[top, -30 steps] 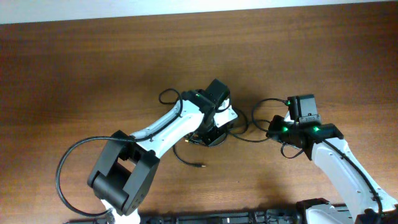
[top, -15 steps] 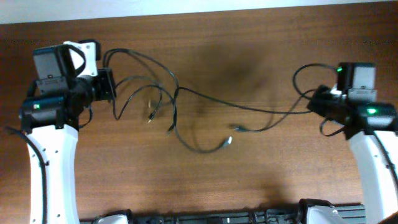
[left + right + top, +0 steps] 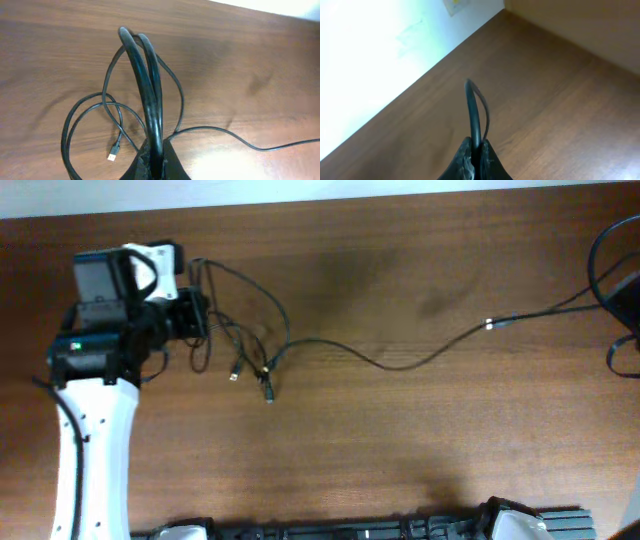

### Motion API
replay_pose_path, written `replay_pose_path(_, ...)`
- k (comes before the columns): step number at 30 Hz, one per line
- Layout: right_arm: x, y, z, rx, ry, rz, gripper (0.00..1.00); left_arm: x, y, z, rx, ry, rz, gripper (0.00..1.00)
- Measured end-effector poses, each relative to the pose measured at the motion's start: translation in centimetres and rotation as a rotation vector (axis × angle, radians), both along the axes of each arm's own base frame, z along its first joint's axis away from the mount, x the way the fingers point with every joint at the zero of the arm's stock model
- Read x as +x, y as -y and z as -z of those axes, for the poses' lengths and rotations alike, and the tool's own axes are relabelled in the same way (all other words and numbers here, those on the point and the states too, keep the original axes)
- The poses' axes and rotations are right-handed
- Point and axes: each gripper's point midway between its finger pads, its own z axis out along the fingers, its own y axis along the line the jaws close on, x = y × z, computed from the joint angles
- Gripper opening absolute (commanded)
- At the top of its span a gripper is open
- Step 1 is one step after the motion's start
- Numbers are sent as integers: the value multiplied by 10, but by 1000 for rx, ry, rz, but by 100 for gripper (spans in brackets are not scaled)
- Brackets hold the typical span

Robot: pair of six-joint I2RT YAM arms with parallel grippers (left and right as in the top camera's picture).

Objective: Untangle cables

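I will move my right gripper farther away from the bundle next and let go of the long black cable, because the cable stretches from the bundle across the table.
A bundle of thin black cables (image 3: pixel 243 330) lies in loose loops at the left of the wooden table. My left gripper (image 3: pixel 197 316) is shut on a doubled loop of it, seen in the left wrist view (image 3: pixel 150 95) rising from the jaws (image 3: pixel 155 161). A USB plug (image 3: pixel 114 156) lies just left of the jaws. One long cable (image 3: pixel 400 364) runs from the bundle across the table to the far right edge. My right gripper (image 3: pixel 476 152) is shut on a black cable (image 3: pixel 472 107). In the overhead view the right gripper is out of frame.
Two loose plug ends (image 3: pixel 268 392) hang below the bundle. A small light connector (image 3: pixel 490 325) sits on the long cable. A thicker black wire (image 3: pixel 605 255) loops at the right edge. A pale wall (image 3: pixel 375 55) borders the table's far side.
My right arm has moved right, out of the overhead view, drawing one cable out long across the table. The left gripper has moved up and well to the left and the bundle has tightened near it.
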Motion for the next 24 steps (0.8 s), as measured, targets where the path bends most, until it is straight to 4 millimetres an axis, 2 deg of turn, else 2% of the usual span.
replay_pose_path(3,-14,23,-3,-56,-13,151,4,-1,30,6,8,-10,89,0)
replay_pose_path(6,-31,45,-11,-107,4,329,4,0,45,19,26,-40,128,0)
replay_pose_path(7,-35,53,-17,-130,22,385,4,2,48,30,56,-71,128,0)
replay_pose_path(9,-44,60,-19,-157,16,446,4,-1,35,52,149,-153,60,0)
replay_pose_path(10,-51,61,-15,-165,-16,469,4,-5,20,67,209,-220,-26,0)
replay_pose_path(12,-60,62,-3,-167,-95,491,4,-4,6,81,262,-272,-111,0)
replay_pose_path(13,-60,64,5,-166,-136,495,11,-2,0,90,277,-302,-159,0)
replay_pose_path(14,-56,65,12,-163,-165,493,34,-1,1,92,272,-311,-160,0)
replay_pose_path(15,-49,67,19,-154,-189,488,47,-1,5,95,254,-323,-154,0)
replay_pose_path(16,-38,66,31,-129,-217,457,51,-2,9,98,244,-332,-147,0)
replay_pose_path(17,-17,59,52,-76,-272,356,61,-3,15,100,238,-342,-132,0)
replay_pose_path(18,-3,51,64,-37,-296,272,63,-4,23,102,235,-347,-110,0)
replay_pose_path(20,34,6,90,110,-319,-69,66,-7,40,103,232,-341,-54,0)
replay_pose_path(21,44,-17,96,176,-311,-212,68,-10,53,103,235,-335,-11,0)
replay_pose_path(22,50,-44,102,247,-310,-358,69,-13,62,103,237,-332,21,0)
replay_pose_path(24,47,-88,109,332,-344,-568,71,-16,73,103,250,-326,54,0)
